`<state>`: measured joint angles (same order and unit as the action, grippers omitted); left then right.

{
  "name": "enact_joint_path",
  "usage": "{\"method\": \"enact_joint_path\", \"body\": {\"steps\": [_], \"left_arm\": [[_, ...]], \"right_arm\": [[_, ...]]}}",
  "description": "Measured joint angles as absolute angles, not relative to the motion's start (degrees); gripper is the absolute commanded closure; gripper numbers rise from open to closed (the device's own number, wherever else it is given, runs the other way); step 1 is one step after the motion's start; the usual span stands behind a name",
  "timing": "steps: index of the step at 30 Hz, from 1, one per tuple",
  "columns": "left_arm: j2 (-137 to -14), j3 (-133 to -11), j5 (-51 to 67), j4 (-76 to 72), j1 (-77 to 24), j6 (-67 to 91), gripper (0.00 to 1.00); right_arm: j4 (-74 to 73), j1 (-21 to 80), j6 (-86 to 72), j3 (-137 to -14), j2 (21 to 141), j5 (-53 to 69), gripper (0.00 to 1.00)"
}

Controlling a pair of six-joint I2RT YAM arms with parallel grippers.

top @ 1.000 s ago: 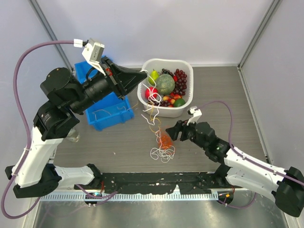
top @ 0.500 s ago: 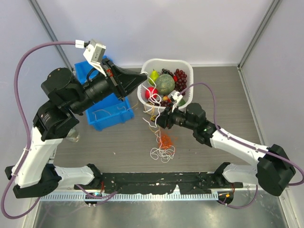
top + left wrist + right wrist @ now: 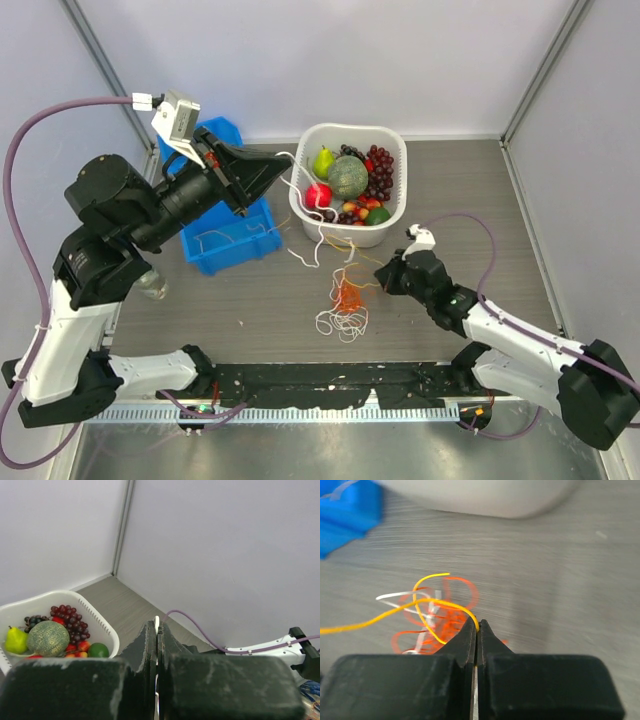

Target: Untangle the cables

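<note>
The right gripper moves away from the orange-red bundle point(image 3: 347, 297) next, toward the right in the top view, and releases, as the yellow cable still loops over the bundle.
The cables lie tangled on the table in front of the basket: an orange-red bundle point(image 3: 347, 297), white loops point(image 3: 340, 322) and a thin yellow cable point(image 3: 435, 601). My left gripper point(image 3: 290, 160) is raised beside the basket's left rim, shut on a white cable point(image 3: 319, 240) that hangs down to the table. In the left wrist view the white cable point(image 3: 157, 620) shows pinched between the closed jaws of the gripper point(image 3: 157, 626). My right gripper point(image 3: 379, 279) sits low just right of the tangle. It point(image 3: 477, 624) is shut on the yellow cable, which loops out over the orange-red bundle point(image 3: 455, 617).
A white basket point(image 3: 398, 215) of fruit stands at the back centre, with its rim point(image 3: 95, 617) in the left wrist view too. A blue bin point(image 3: 215, 250) holding a cord sits to its left. Grey walls close the sides and back.
My right gripper reached toward the basket, closed on the yellow cable, then drew back to the right and nearer. The left arm shifted left, still holding the white cable.
</note>
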<state>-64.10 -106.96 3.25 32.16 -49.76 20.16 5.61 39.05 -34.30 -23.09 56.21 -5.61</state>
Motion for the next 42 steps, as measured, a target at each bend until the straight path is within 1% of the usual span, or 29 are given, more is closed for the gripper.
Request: {"method": "enact_joint_path", "body": {"steps": [6,10,15,20,26,30,33,34,35,36,37,38,39,42], "left_arm": [[-63.61,-106.28,2.20,32.36,-49.76,19.27,1.00],[-63.61,-106.02,1.45,33.04,-49.76,19.25,1.00],[-63.11,-106.26,-2.42,33.15,-49.76,18.79,1.00],[-62.85,-112.16,-7.49,33.26,-49.76,16.73,1.00],[-61.17,-116.03,-11.25,32.47,-49.76,15.57,1.00],[-62.19,-119.13,-16.01,33.32,-49.76,13.54,1.00],[-64.45,-121.78,-18.33,35.24,-49.76,12.36,1.00],[-65.52,-122.83,-19.03,36.34,-49.76,11.81,1.00],[-66.46,-123.66,-19.62,37.32,-49.76,11.57,1.00],[-67.57,-124.60,-20.56,38.57,-49.76,11.29,1.00],[-68.71,-125.19,-21.61,39.66,-49.76,11.05,1.00],[-69.89,-125.27,-22.90,40.97,-49.76,10.63,1.00],[-70.61,-125.05,-23.81,41.87,-49.76,10.26,1.00],[-72.29,-122.04,-27.68,43.68,-49.74,8.80,1.00]], "right_arm": [[-8.62,37.01,-37.87,-22.22,52.82,-10.76,0.99],[-14.48,36.71,-39.44,-24.12,52.80,-15.11,0.99],[-16.38,31.11,-43.11,-23.62,53.89,-15.86,0.99],[-17.06,26.68,-45.08,-21.65,53.06,-15.59,0.99],[-17.10,25.26,-45.30,-21.08,49.43,-15.07,0.99],[-16.71,25.10,-45.08,-20.38,47.00,-15.44,0.99],[-15.03,25.02,-43.44,-19.44,46.98,-13.69,0.94],[-14.26,25.02,-42.28,-19.22,47.35,-12.36,0.88],[-13.58,24.99,-41.36,-19.09,47.72,-10.76,0.85],[-12.73,24.99,-40.05,-19.05,48.29,-8.75,0.77],[-11.79,24.99,-38.89,-19.03,48.75,-6.52,0.74],[-10.79,24.99,-37.74,-18.96,48.90,-4.45,0.68],[-9.82,24.99,-36.88,-18.81,48.88,-2.68,0.63],[-6.79,25.02,-34.63,-17.78,48.05,2.13,0.61]]}}
